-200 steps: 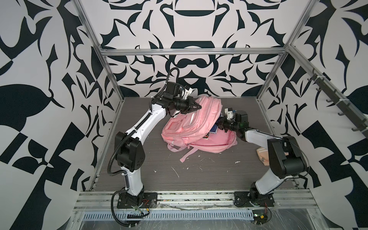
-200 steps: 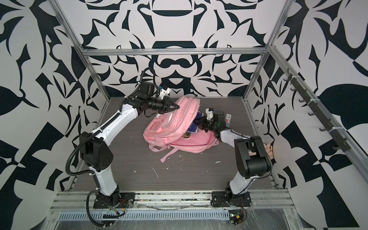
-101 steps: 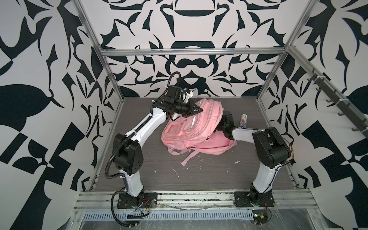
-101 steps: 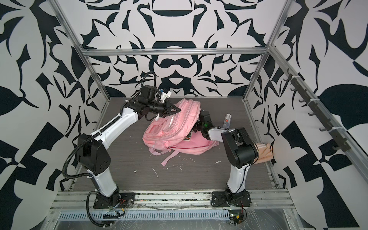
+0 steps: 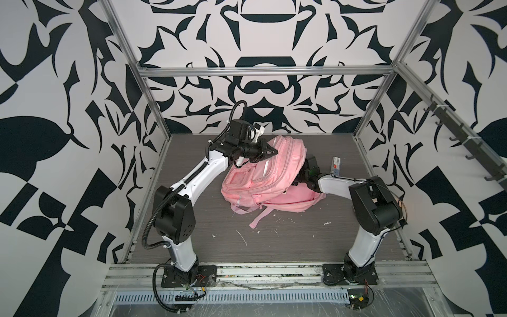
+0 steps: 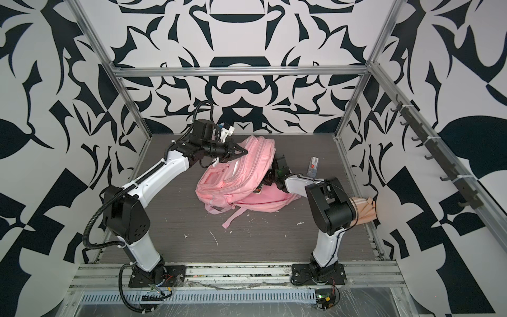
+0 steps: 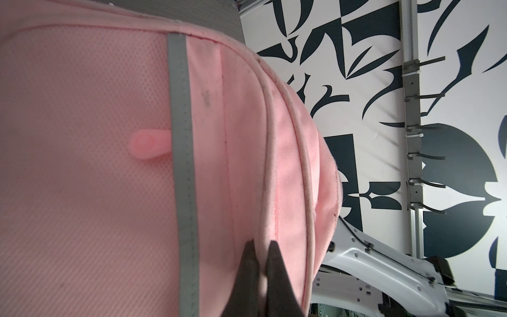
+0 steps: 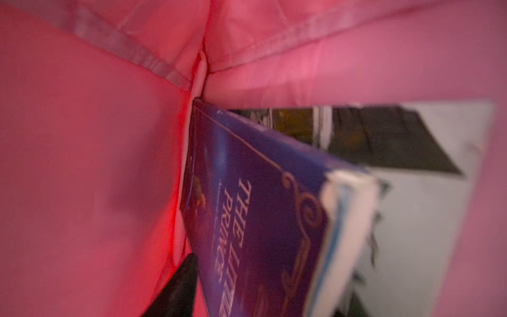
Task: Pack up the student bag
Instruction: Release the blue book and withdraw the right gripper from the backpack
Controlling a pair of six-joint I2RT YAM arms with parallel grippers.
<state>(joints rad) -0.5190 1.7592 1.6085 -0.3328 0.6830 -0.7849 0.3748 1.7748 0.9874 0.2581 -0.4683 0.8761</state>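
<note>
I should lower the piped seam toward the bag's lower half [image 5: 296,198] with my left gripper next and release it, as the blue book already sits inside the lining.
The pink student bag [image 5: 263,175] [image 6: 236,175] lies in the middle of the table with its upper part lifted. My left gripper [image 5: 274,151] [image 6: 245,151] [image 7: 260,244] is shut on the piped rim of the bag [image 7: 96,164] and holds it up. The right arm [image 5: 329,184] reaches in under the raised flap, so both top views hide its gripper. In the right wrist view pink lining surrounds a blue book [image 8: 260,205] titled "The Little Prince". One black finger [image 8: 183,280] stands right at the left edge of the cover. The book hides the other finger.
A small printed packet [image 5: 336,164] [image 6: 314,166] lies on the table behind the right arm. A beige-peach pouch [image 6: 365,208] sits against the right wall. White scraps [image 5: 241,238] litter the front of the table. A hook rail [image 5: 466,142] runs along the right wall.
The right gripper has carried the blue book from the bag's mouth deep inside, and its jaws have spread. The left gripper, still shut on the rim, has shifted slightly left.
</note>
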